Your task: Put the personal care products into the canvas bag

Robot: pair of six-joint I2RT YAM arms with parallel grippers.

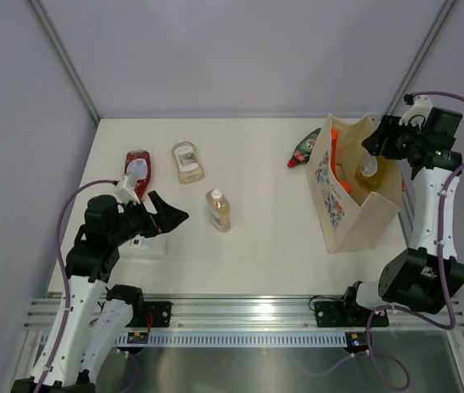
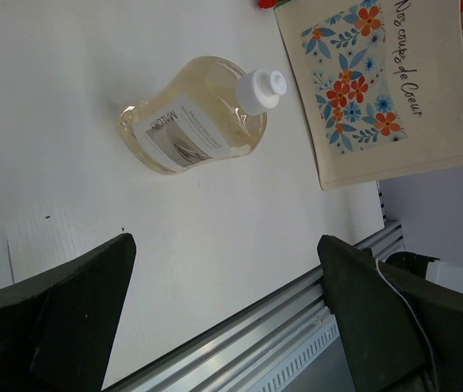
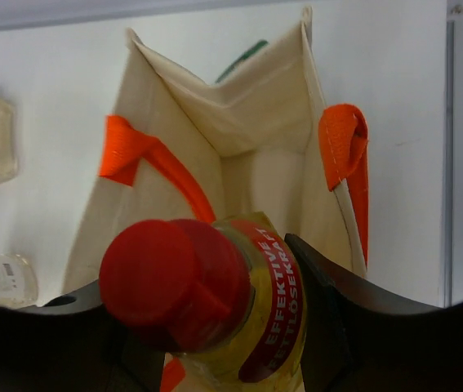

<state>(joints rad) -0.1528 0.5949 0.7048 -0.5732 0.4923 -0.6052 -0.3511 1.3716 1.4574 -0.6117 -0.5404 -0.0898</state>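
Observation:
The yellow-green bottle already hangs over the bag's opening [image 3: 252, 196] with clear space between its sides. My right gripper next lowers toward the bag's bottom and opens.
The canvas bag [image 1: 354, 196] stands open at the right, floral print facing left. My right gripper [image 1: 381, 146] is shut on a yellow-green red-capped bottle [image 3: 273, 314], holding it over the bag's mouth [image 3: 239, 122]. A green red-capped bottle [image 1: 304, 149] lies behind the bag. A red bottle [image 1: 137, 166] and one clear pale-yellow bottle [image 1: 186, 161] [image 1: 218, 210] lie on the table's left half, and a second clear pale-yellow bottle stands there. My left gripper [image 1: 172, 217] is open and empty, well above the table, left of the nearer clear bottle [image 2: 194, 122]. A flat white packet [image 1: 148, 245] lies under the left arm.
The bag's orange handles [image 3: 345, 147] hang at its rim on both sides. A metal rail [image 1: 248, 315] runs along the table's near edge. Grey walls enclose the table at the back and sides.

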